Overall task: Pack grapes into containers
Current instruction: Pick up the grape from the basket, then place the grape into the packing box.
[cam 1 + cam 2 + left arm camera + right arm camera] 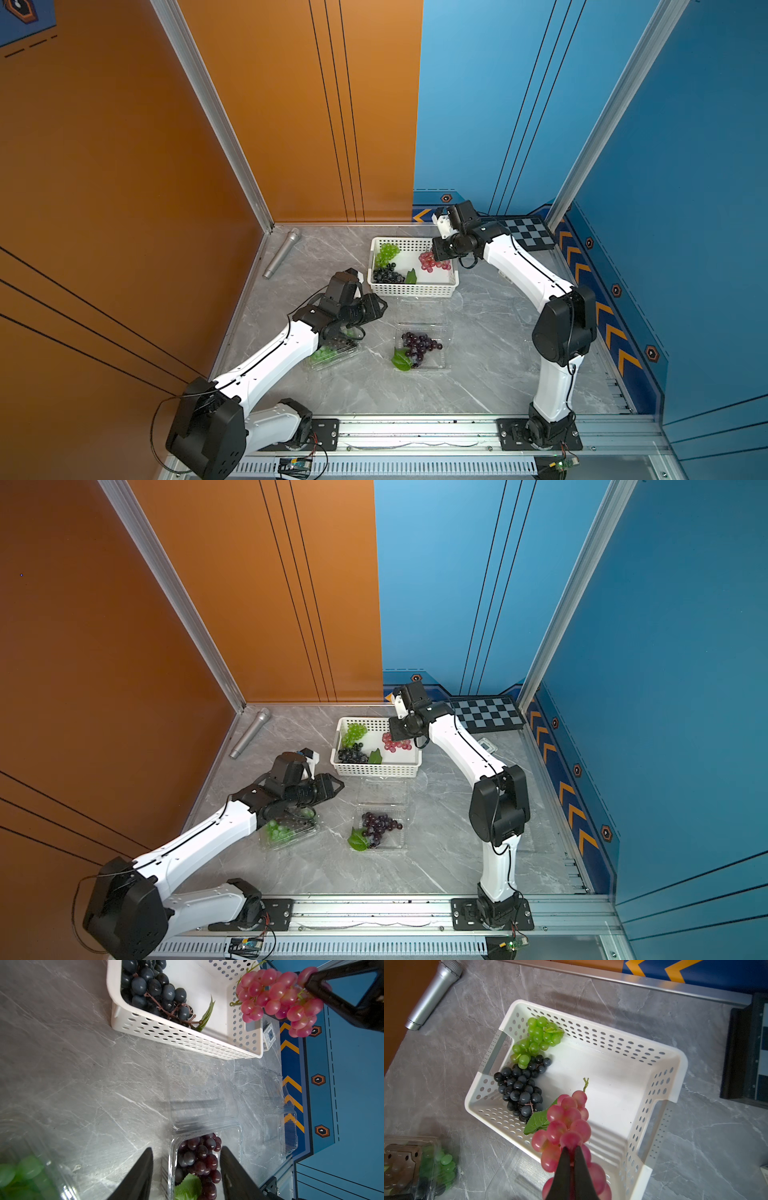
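Observation:
Next, my right gripper moves back over the open container's dark purple bunch (pixel 420 345) and lowers to release the pinkish-red grapes there, since the container's lid lies flat.
My right gripper (pixel 571 1148) is shut on a pinkish-red bunch of grapes (pixel 566 1124), which hangs over the right end of the white basket (pixel 413 286). A green bunch (pixel 386 251) and a dark bunch (pixel 388 274) with a leaf lie in the basket's left end. A clear container (pixel 441 360) with its lid open flat holds a dark purple bunch (pixel 419 345) and a leaf. A second container (pixel 347 353), holding green grapes (pixel 322 354), lies partly under my left arm. My left gripper (pixel 186 1150) is open and empty, above the table between basket and containers.
A silver microphone (pixel 282 253) lies at the back left by the orange wall. A checkerboard plate (pixel 528 235) sits in the back right corner. Another clear clamshell (pixel 288 1118) stands near the right wall, and a small white tag (pixel 269 1035) lies beside the basket.

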`<state>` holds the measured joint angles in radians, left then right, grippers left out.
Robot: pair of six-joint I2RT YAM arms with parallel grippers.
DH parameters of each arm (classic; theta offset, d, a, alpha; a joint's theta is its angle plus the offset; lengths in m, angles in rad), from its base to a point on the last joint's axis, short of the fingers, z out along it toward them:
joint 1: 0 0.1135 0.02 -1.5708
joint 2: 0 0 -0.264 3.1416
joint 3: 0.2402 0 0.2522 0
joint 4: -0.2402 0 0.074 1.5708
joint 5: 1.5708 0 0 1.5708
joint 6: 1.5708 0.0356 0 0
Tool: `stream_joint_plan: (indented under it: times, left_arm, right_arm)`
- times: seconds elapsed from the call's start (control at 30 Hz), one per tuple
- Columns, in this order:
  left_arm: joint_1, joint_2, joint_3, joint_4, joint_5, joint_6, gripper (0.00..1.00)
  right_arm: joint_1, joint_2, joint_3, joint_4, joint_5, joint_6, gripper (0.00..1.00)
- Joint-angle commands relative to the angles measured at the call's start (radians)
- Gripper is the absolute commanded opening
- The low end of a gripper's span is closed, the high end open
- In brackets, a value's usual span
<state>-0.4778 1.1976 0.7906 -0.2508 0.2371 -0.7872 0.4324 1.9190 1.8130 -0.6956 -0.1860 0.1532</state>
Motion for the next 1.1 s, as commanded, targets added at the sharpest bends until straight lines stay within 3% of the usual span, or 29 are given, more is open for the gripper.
stream_joint_plan:
  times: [0.0, 0.23, 0.5, 0.77, 1.07]
  left_arm:
    - [0.010, -0.020, -0.011, -0.004, -0.004, -0.006, 0.53]
    - [0.008, -0.029, -0.010, -0.011, -0.009, -0.004, 0.53]
    - [-0.003, -0.051, -0.010, -0.026, -0.021, -0.004, 0.53]
    - [-0.033, -0.085, -0.014, -0.059, -0.056, -0.004, 0.53]
    - [-0.063, -0.060, 0.004, -0.066, -0.068, -0.006, 0.53]
  right_arm:
    - [0.010, -0.072, -0.011, 0.025, -0.012, -0.006, 0.00]
    - [0.062, -0.194, -0.113, 0.027, -0.012, -0.002, 0.00]
    - [0.190, -0.383, -0.306, 0.042, 0.015, 0.021, 0.00]
    - [0.365, -0.563, -0.560, 0.102, 0.064, 0.111, 0.00]
    - [0.415, -0.684, -0.857, 0.279, 0.039, 0.248, 0.00]
